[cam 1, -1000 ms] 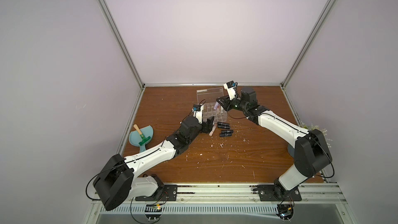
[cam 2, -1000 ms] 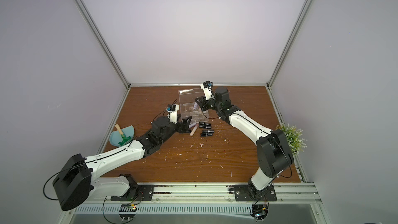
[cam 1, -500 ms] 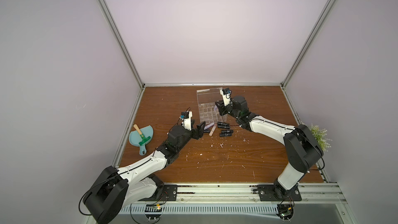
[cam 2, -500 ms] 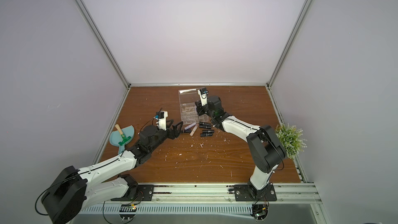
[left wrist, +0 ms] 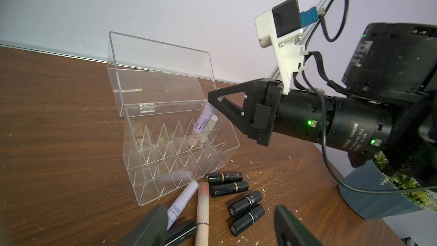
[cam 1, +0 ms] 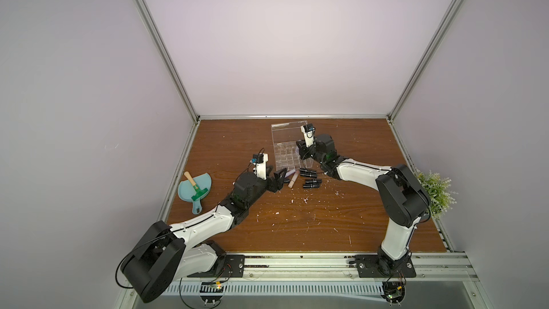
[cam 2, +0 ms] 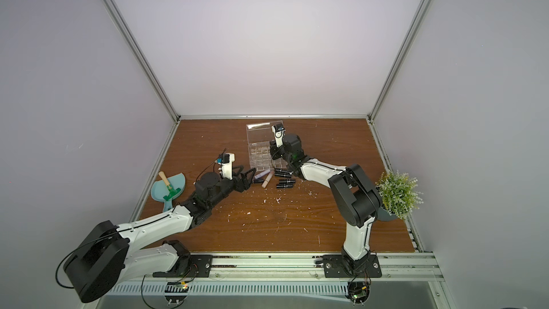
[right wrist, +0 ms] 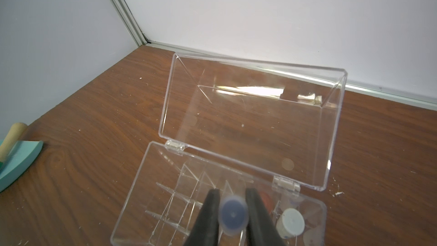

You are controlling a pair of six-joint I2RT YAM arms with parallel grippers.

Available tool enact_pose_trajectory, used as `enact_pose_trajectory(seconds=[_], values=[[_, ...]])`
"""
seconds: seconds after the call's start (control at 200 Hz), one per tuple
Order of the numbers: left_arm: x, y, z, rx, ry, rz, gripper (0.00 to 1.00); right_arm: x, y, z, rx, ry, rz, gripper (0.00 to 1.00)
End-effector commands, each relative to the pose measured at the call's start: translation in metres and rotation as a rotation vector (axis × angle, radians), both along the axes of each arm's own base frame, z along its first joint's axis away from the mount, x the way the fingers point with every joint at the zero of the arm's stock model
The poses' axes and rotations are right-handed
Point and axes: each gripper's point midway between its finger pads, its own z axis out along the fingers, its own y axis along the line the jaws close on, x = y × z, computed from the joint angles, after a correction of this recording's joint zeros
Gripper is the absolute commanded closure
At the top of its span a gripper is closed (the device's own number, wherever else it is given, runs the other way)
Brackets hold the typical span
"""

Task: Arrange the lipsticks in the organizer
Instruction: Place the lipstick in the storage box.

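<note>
My right gripper pushes farther toward the organizer's middle next, over the cell (cam 1: 295, 153) beside the beige tube, and releases the lilac lipstick, because it leans in the dividers.
The clear organizer (cam 1: 285, 156) (cam 2: 260, 156) sits at the back of the table with its lid up. My right gripper (right wrist: 233, 194) is shut on a lilac lipstick (right wrist: 233, 216) (left wrist: 202, 124), tilted into a cell beside a beige tube (left wrist: 195, 138) standing there. A white-capped tube (right wrist: 290, 224) also stands in the box. Loose lipsticks lie in front of it: a lilac one (left wrist: 183, 199), a beige-pink one (left wrist: 203, 211) and several black ones (left wrist: 246, 203) (cam 1: 310, 178). My left gripper (left wrist: 220, 229) (cam 1: 277, 181) is open just short of them, holding nothing.
A teal dustpan with a brush (cam 1: 194, 188) lies by the left wall. A potted plant (cam 2: 396, 193) stands at the right edge. White crumbs are scattered over the wooden table (cam 1: 297, 227). The right arm (cam 1: 356, 172) reaches across behind the black tubes.
My left arm has drawn back from the organizer toward the near left. My right gripper has come down over the organizer with the lilac lipstick.
</note>
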Motion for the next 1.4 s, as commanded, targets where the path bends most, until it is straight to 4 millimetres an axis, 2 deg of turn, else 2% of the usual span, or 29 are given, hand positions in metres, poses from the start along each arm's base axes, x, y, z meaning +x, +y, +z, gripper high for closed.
enact_pose_trajectory(seconds=[0.0, 0.751, 0.836, 1.086, 1.246, 1.396], values=[[0.002, -0.002, 0.006, -0.024, -0.015, -0.011, 0.25, 0.013, 0.007, 0.038, 0.043, -0.107, -0.011, 0.82], [0.002, -0.005, 0.004, -0.027, -0.009, -0.022, 0.25, 0.026, 0.018, 0.003, -0.003, -0.041, 0.001, 0.81], [0.003, -0.004, 0.004, -0.028, -0.008, -0.019, 0.25, 0.026, 0.019, 0.0, -0.01, -0.025, 0.008, 0.77], [0.006, -0.001, -0.002, -0.03, 0.008, -0.003, 0.25, 0.02, 0.022, -0.001, 0.007, 0.004, 0.034, 0.53], [0.008, -0.001, -0.007, -0.038, 0.019, -0.001, 0.25, 0.008, 0.016, 0.007, 0.029, 0.001, 0.033, 0.51], [0.012, 0.003, -0.013, -0.046, 0.029, 0.013, 0.26, -0.007, -0.007, 0.028, 0.054, -0.042, -0.007, 0.47]])
